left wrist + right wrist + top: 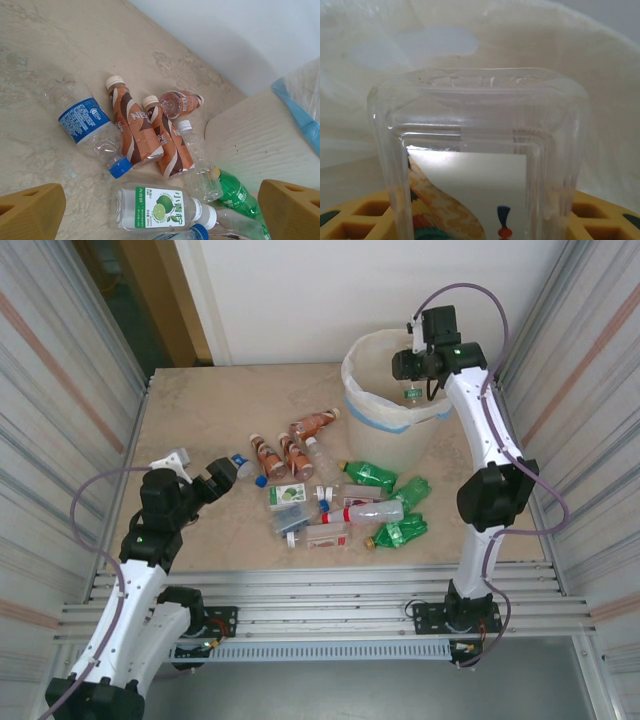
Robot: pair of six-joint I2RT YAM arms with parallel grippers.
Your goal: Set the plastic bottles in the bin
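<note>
The right gripper eases slightly toward the middle of the bin's lined opening (pixel 388 378) next and lets the bottle drop, since the bin is wide open below the gripper.
My right gripper (pixel 412 380) hangs over the cream-white bin (pixel 372 405) at the far right, shut on a clear square plastic bottle (pixel 480 150) with a white label. The yellow fingers (pixel 355 220) press its sides, and the bin's liner (pixel 470 40) lies behind it. My left gripper (pixel 205 483) stands open low over the table, left of the pile. Ahead of it lie a blue-labelled clear bottle (pixel 82 122), brown bottles (pixel 132 130), a lime-labelled bottle (pixel 155 207) and a green bottle (pixel 237 195). Nothing is between its fingers (pixel 30 212).
Several more bottles lie mid-table: green ones (pixel 400 532), a clear red-labelled one (pixel 365 512) and small cartons-like square ones (pixel 288 495). Striped cloth curtains close in both sides. The bin's blue tape band (pixel 300 115) rises at the pile's far right.
</note>
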